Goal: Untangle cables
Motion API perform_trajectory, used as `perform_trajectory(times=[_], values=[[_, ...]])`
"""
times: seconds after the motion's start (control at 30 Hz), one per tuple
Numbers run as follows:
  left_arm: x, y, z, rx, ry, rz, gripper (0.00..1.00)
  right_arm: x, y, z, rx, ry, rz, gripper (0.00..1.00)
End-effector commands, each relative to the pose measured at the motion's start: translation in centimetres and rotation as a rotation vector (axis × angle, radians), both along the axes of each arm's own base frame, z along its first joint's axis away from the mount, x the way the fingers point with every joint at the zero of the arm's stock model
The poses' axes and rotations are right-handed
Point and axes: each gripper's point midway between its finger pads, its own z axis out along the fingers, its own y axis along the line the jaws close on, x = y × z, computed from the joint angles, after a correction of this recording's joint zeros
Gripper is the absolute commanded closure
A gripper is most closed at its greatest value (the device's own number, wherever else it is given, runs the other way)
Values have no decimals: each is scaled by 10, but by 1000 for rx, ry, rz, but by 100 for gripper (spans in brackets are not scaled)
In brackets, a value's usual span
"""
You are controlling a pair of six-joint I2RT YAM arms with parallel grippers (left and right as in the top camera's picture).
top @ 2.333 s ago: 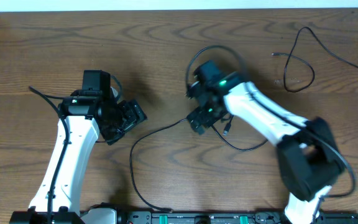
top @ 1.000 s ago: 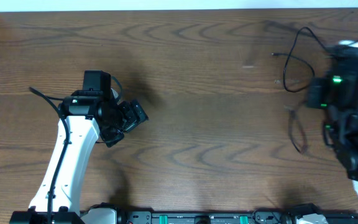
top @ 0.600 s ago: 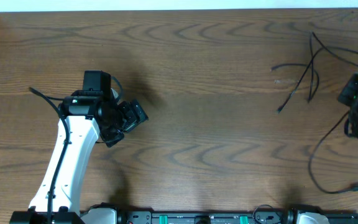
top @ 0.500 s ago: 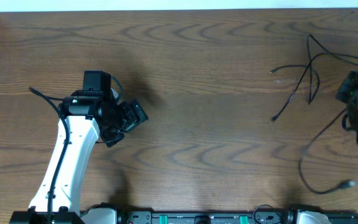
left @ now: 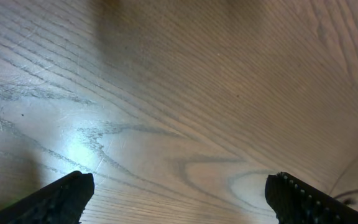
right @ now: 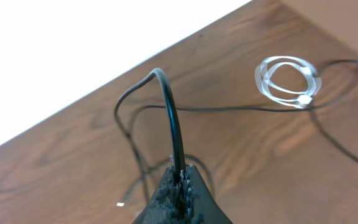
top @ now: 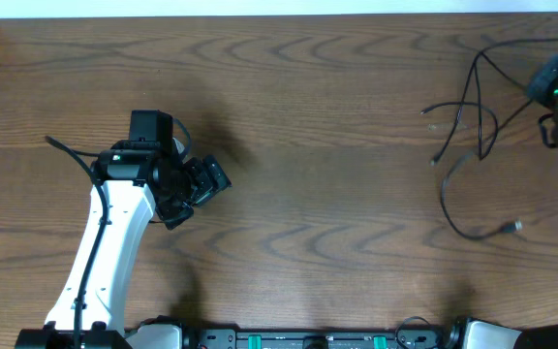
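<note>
The black cable arches above the tabletop, so my right gripper will next move back and tip its fingers down over the wood beside the loose loops to release the cable.
Thin black cables (top: 446, 199) lie in loose loops at the right of the table, one plug end (top: 514, 228) toward the front. My right gripper (top: 546, 85) sits at the far right edge. In the right wrist view it (right: 180, 175) is shut on a black cable (right: 169, 106) that arches up from the fingers. A small white cable (right: 288, 78) lies coiled beyond it, with black strands running past it. My left gripper (top: 209, 181) is at the left, far from the cables; its fingers (left: 64, 198) stand open over bare wood.
The table's back edge (top: 279, 16) meets a white surface close behind the right gripper. A thicker black lead (top: 66, 150) trails from the left arm. Wood tabletop (top: 337, 174) lies between the two arms.
The right gripper carried the black cable from the table's middle to the far right, then toward the back edge; the loose plug end trailed after it. The left arm stayed still.
</note>
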Motion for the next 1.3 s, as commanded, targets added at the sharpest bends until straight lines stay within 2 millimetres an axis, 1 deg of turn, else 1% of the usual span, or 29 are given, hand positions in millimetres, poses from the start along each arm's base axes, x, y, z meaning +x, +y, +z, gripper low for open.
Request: perform_trajectory(times=[0.0, 0.1, 0.23, 0.27, 0.3, 0.33, 0.37, 0.4, 0.47, 0.6, 0.77, 0.8, 0.83, 0.97, 1.27], values=[[-4, 1, -4, -3, 18, 1, 7, 3, 6, 5, 132, -55, 67, 99], [-3, 1, -4, -3, 17, 1, 7, -8, -8, -9, 124, 7, 4, 99], [-3, 0, -4, -3, 14, 1, 7, -26, -20, -40, 109, 150, -77, 99], [-3, 0, -4, -3, 14, 1, 7, -30, -21, -47, 110, 183, -88, 93], [-3, 0, -4, -3, 14, 1, 7, -32, -22, -55, 112, 215, -96, 78], [-3, 0, -4, -3, 14, 1, 7, -33, -22, -62, 113, 240, -93, 41], [-3, 0, -4, -3, 14, 1, 7, -33, -22, -69, 116, 265, -90, 13], [-3, 0, -4, -3, 14, 1, 7, -33, -22, -75, 120, 284, -88, 1], [-3, 0, -4, -3, 14, 1, 7, -33, -22, -90, 134, 329, -89, 1], [-3, 0, -4, -3, 14, 1, 6, -35, -20, -112, 157, 399, -86, 1], [-3, 0, -4, -3, 15, 1, 6, -44, -17, -141, 189, 507, -87, 1], [-3, 0, -4, -3, 15, 1, 5, -45, -17, -144, 193, 519, -88, 1], [-3, 0, -4, -3, 15, 1, 2, -45, -17, -147, 195, 527, -88, 1], [-3, 0, -4, -3, 15, 1, 2, -44, -17, -154, 200, 544, -88, 1], [-3, 0, -4, -3, 14, 1, 2, -44, -17, -154, 200, 544, -88, 1]])
